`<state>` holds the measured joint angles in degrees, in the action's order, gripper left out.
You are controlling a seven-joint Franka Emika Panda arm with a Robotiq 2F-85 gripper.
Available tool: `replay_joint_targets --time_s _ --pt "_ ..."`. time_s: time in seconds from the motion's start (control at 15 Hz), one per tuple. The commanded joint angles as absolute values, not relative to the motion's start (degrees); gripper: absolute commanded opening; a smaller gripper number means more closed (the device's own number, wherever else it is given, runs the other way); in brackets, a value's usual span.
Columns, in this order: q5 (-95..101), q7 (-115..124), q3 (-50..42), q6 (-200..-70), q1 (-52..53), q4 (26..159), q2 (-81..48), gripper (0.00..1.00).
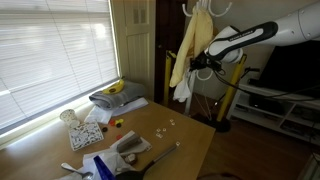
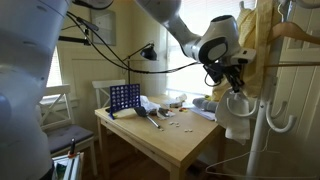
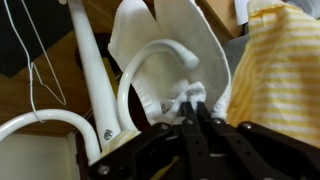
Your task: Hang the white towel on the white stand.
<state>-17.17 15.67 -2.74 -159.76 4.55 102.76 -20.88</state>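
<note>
I next need to lower my gripper and tilt its fingers downward beside the curved white hook [image 3: 152,49], which the cloth still hangs behind, then release the white towel.
The white towel [image 1: 183,90] hangs rumpled beside the long pale yellow towel [image 1: 186,48] at the white stand [image 2: 263,110]. In an exterior view the towel [image 2: 238,116] droops below my gripper [image 2: 233,82], close to the stand's pole and lower curved hook [image 2: 281,122]. In the wrist view the gripper [image 3: 196,108] is shut, pinching a bunch of the white towel [image 3: 170,40]. The cloth hangs behind a curved white hook [image 3: 150,55] next to the stand's pole [image 3: 93,75]. My gripper [image 1: 202,68] is level with the towel's top.
The yellow towel [image 3: 282,70] hangs right beside the gripper. A yellow post [image 1: 231,98] stands behind the arm. The wooden table [image 1: 185,140] holds a grey folded cloth [image 1: 117,97], a blue grid game [image 2: 124,97] and small items.
</note>
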Motion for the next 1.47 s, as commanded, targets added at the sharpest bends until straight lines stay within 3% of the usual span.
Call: replay_joint_targets --time_s 0.0,0.53,1.4 --pt "-8.4 27.1 -9.9 -161.1 9.9 101.6 -22.4 0.02" --pt "3.2 39.4 -20.4 -155.5 18.5 102.7 -22.2 0.02" --pt "14.4 44.5 -14.7 -140.8 12.7 109.1 -18.4 0.02"
